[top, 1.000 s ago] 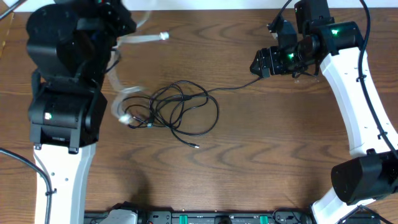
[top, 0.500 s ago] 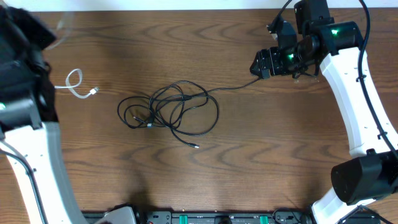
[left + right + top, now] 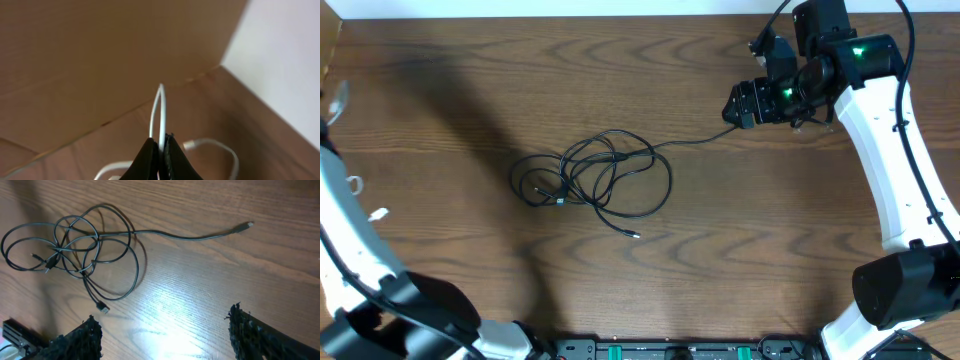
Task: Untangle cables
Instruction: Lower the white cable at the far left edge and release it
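Note:
I will next move my left gripper back and down to the bare wood along the cardboard below it, and release the white cable [image 3: 161, 112] clear of the tangle.
A tangle of black cables [image 3: 590, 180] lies in loops at the table's middle. One strand runs right and ends in a plug [image 3: 732, 127] just below my right gripper [image 3: 740, 105]. In the right wrist view that gripper [image 3: 162, 332] stands open above bare wood. The tangle [image 3: 70, 245] and the strand's plug [image 3: 248, 225] lie well ahead of it. My left gripper [image 3: 160, 150] is shut on the white cable [image 3: 161, 112], which loops up between the fingertips. In the overhead view bits of the white cable [image 3: 377, 213] show at the far left edge.
The left arm [image 3: 355, 260] reaches along the table's left edge. Brown cardboard [image 3: 100, 55] and a white wall [image 3: 285, 60] fill the left wrist view. A loose black plug [image 3: 636, 236] lies in front of the tangle. Equipment lines the front edge [image 3: 650, 350].
My left arm has swung far left with the white cable, carrying it away from the black tangle to the table's edge. The right arm has barely moved.

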You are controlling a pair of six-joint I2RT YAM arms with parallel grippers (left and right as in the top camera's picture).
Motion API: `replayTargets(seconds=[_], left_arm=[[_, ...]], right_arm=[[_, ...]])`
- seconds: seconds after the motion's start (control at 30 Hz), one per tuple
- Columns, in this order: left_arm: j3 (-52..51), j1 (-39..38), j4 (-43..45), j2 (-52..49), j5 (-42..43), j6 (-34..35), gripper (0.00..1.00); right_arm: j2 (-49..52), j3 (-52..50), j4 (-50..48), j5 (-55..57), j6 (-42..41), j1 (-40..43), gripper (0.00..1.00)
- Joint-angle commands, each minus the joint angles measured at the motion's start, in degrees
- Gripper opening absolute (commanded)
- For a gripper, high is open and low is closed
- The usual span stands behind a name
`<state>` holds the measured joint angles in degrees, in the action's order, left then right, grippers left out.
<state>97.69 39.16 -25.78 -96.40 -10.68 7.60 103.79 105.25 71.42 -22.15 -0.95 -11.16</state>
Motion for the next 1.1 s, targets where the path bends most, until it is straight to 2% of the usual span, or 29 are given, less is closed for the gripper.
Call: replayTargets(seconds=[0.0, 0.17, 0.4, 0.67, 0.8, 0.87, 0.93, 0.97, 1.0, 1.03, 1.07], left_arm=[[0.4, 3.6, 1.3, -1.9, -0.5, -1.6, 0.07], [-0.4, 6.8, -0.8, -4.2, -1.1, -1.5, 0.08], [-2.0, 10.2, -5.2, -6.9, -7.1, 6.9, 0.08], [-3.0, 13.8, -6.8, -10.1, -7.2, 7.8, 0.08], [-3.0, 14.3, -7.2, -12.7, -4.6, 7.8, 0.09], [-3.0, 14.2, -7.2, -13.8, -3.9, 7.8, 0.24], [-3.0, 14.3, -7.3, -14.7, -3.9, 7.7, 0.35], [-3.0, 14.3, -7.5, -15.1, -4.0, 7.7, 0.53], [-3.0, 14.3, -7.8, -15.4, -4.0, 7.7, 0.84], [-3.0, 14.3, -7.8, -15.5, -4.0, 7.7, 0.95], [-3.0, 14.3, -7.8, -15.5, -4.0, 7.7, 0.96]], right_arm=[[0.2, 0.0, 0.5, 0.3, 0.9, -0.3, 0.8], [0.3, 0.0, 0.8, 0.9, 0.8, -0.3, 0.8], [0.3, 0.0, 0.8, 1.0, 0.8, -0.3, 0.81], [0.3, 0.0, 0.8, 1.0, 0.8, -0.3, 0.81], [0.4, 0.0, 0.8, 1.0, 0.8, -0.3, 0.8], [0.4, 0.0, 1.0, 1.0, 0.8, -0.3, 0.8], [0.4, 0.0, 1.1, 1.0, 0.8, -0.3, 0.8], [0.4, 0.0, 1.2, 1.0, 0.8, -0.3, 0.8], [0.4, 0.0, 1.2, 1.0, 0.8, -0.3, 0.8], [0.4, 0.0, 1.2, 1.0, 0.8, -0.3, 0.8], [0.4, 0.0, 1.2, 1.1, 0.8, -0.3, 0.8]])
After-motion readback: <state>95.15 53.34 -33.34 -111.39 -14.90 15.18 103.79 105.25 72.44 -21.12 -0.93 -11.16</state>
